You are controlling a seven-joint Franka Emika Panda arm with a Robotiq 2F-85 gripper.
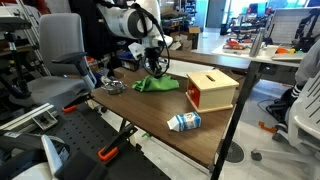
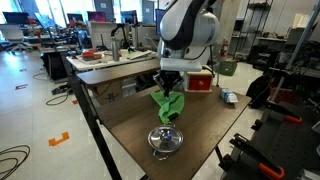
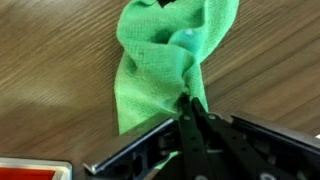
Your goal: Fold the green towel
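Note:
The towel's folds gather beneath my gripper's fingers. So the towel's edge next moves a little away from the wooden box, low over the bunched towel, and my gripper releases it there.
The green towel is a bright green rumpled cloth on the dark wooden table, next to the wooden box. It hangs bunched under my gripper in an exterior view. My gripper is just above the table and shut on an edge of the towel, lifting that part. In the wrist view the towel trails away from the pinched fingertips, gathered into folds over the wood grain.
A wooden box with a red front stands beside the towel, also seen in an exterior view. A small carton lies near the table's edge. A metal pot with a lid sits on the table. Office chairs and desks surround the table.

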